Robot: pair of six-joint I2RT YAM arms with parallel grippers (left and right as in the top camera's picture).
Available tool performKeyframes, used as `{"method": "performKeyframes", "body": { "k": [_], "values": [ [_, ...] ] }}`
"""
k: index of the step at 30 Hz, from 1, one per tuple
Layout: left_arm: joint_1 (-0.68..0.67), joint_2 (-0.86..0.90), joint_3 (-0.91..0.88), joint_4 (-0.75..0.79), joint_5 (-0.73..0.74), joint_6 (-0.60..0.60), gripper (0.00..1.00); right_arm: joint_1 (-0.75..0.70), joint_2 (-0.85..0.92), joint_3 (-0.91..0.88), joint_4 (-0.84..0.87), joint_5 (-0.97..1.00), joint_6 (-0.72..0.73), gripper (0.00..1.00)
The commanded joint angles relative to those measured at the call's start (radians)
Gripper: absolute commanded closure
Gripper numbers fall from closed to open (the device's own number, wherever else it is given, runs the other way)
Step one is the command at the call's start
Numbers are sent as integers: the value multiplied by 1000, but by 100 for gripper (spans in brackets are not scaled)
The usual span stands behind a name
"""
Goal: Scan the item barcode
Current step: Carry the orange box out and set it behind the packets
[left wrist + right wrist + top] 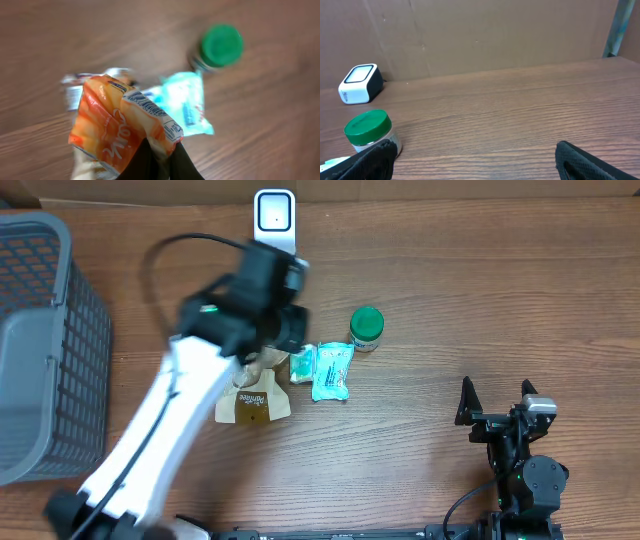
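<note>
My left gripper moves down toward the right in the overhead view and releases the packet on the bare wood (333,325) (172,54) beside the green-lidded jar next, since that spot is clear.
In the left wrist view my left gripper (162,161) is shut on the corner of an orange snack packet (112,125), which hangs above the table with a white printed strip along its upper edge. From overhead the left arm (250,305) covers the packet and the gripper. The white barcode scanner (274,215) stands at the table's back edge, just beyond the left wrist, and also shows as the scanner (360,83) in the right wrist view. My right gripper (497,408) rests open near the front right, its fingers wide apart over bare wood (475,165).
A green-lidded jar (366,327) and a teal packet (332,370) lie mid-table, with a tan pouch (253,402) beside them. A grey mesh basket (40,340) fills the left edge. A cardboard wall (485,35) backs the table.
</note>
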Motion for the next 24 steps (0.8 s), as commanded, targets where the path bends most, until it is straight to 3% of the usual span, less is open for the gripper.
{"method": "performKeyframes", "body": {
  "k": [1,9,24],
  "values": [
    [-85,82,-13,34,4,-1,96,-4,-5,-10,3,3,0,0],
    [-193,233,-13,92,-2,0,96,-4,-5,-10,3,3,0,0],
    [-186,322,-13,139,-48,-6,96,-4,-5,-10,3,3,0,0]
  ]
}}
